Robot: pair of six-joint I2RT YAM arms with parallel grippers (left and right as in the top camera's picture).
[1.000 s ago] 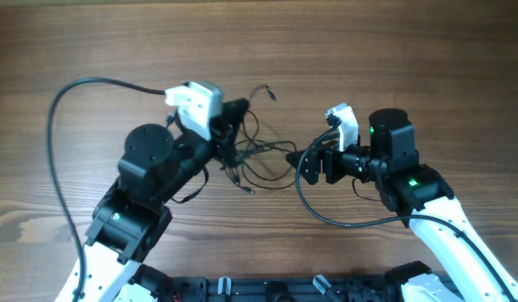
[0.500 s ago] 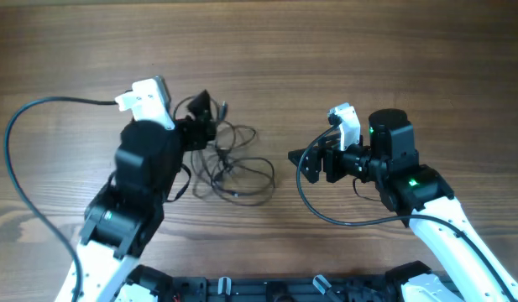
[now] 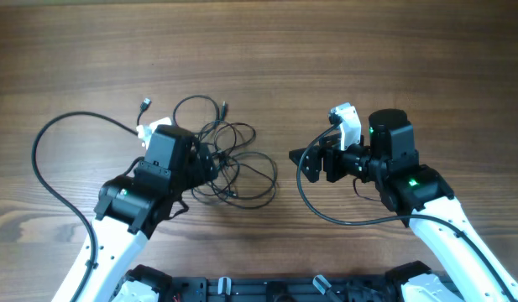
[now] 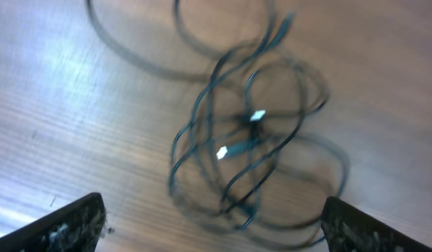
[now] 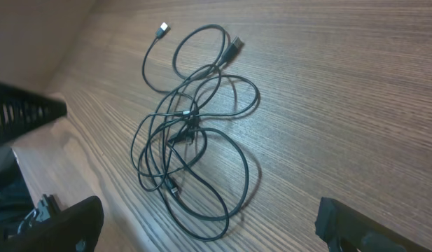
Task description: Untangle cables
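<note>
One piece of cable crosses over the others beside the light-tipped plugs, so my open left gripper should next move down into the tangle onto that crossing piece of cable and close.
The cables lie on the wooden table as one loose tangle of thin black loops, with small plugs poking out at the far side. My left gripper is open at the tangle's left edge and holds nothing. In the left wrist view the cables are blurred, ahead of the left gripper. My right gripper is open and empty to the right of the tangle, a short gap away. From the right wrist the cables lie ahead of the right gripper.
The left arm's own thick black cable arcs over the table at the left. Bare wood stretches across the far side. A black rail runs along the near edge between the arm bases.
My left gripper went from shut to open and let the cables go. It carried them left first, then drew back toward the near edge. The right arm has not moved.
</note>
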